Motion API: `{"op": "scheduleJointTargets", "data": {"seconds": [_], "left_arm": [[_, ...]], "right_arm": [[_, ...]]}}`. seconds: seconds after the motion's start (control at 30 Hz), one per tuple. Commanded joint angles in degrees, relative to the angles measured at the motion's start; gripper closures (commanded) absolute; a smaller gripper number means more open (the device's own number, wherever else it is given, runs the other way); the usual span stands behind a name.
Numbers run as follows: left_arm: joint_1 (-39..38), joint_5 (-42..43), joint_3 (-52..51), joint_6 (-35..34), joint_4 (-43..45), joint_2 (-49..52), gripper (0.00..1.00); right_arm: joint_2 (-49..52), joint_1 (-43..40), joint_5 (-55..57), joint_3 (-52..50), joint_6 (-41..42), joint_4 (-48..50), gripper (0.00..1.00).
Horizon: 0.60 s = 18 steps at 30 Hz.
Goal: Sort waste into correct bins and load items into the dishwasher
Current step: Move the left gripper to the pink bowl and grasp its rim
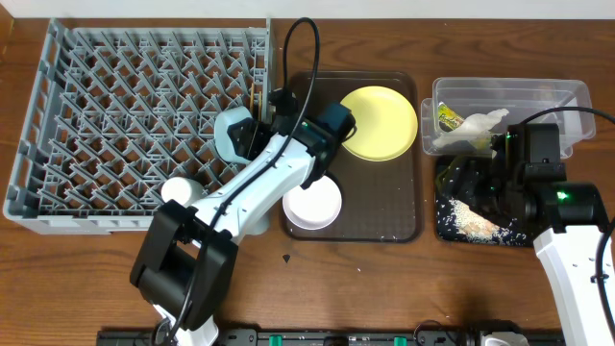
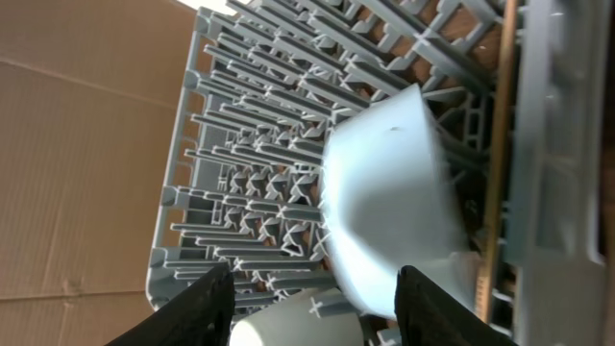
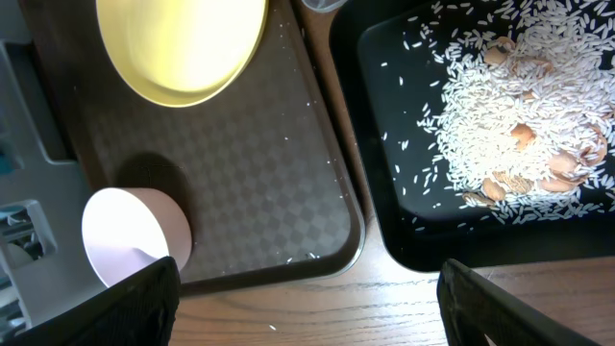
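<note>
Next, my left gripper moves off the rack, toward the white-pinkish bowl (image 1: 312, 204) and down onto the bowl's rim facing the rack.
The light blue bowl (image 1: 233, 132) sits tilted among the pegs at the right side of the grey dish rack (image 1: 96, 115), and it fills the middle of the left wrist view (image 2: 389, 192). The small white cup (image 1: 180, 190) lies at the rack's front (image 2: 288, 327). Chopsticks (image 2: 498, 144) stand along the rack wall. My left gripper (image 1: 281, 101) is open and empty over the rack's right edge (image 2: 317, 308). The yellow plate (image 1: 380, 122) and the white-pinkish bowl (image 1: 312, 204) rest on the brown tray. My right gripper (image 1: 468, 183) is open and empty (image 3: 307, 308).
The brown serving tray (image 1: 384, 216) lies between the rack and the bins. The clear tub (image 1: 538, 96) holds the tissue (image 1: 476, 128) and the wrapper (image 1: 448, 116). The black tray (image 1: 452, 229) holds rice scraps (image 3: 519, 106). A few grains lie on the brown tray (image 3: 269, 173).
</note>
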Motion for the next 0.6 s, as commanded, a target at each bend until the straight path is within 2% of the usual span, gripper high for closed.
{"op": "scheduleJointTargets", "data": {"seconds": [0.0,0.13,0.4,0.57], "left_arm": [[-1.07,0.94,-0.37,-0.70,-0.07,-1.81,0.45],[-1.20,2.40,-0.37,-0.68,0.11,-1.81,0.45],[-1.38,22.08,-0.37,-0.70,0.07,-2.67,0.45],[-4.17,31.41,-0.37,-0.70,0.11,-7.37,0.45]], "right_arm": [[-0.04,-0.46,0.22,0.68,-0.55,0.11,0.16],[-0.04,-0.46,0.22,0.68,-0.55,0.11,0.16],[-0.04,-0.46,0.26,0.68,-0.55,0.11,0.16],[-0.04,-0.46,0.26,0.68,-0.55,0.11,0.15]]}}
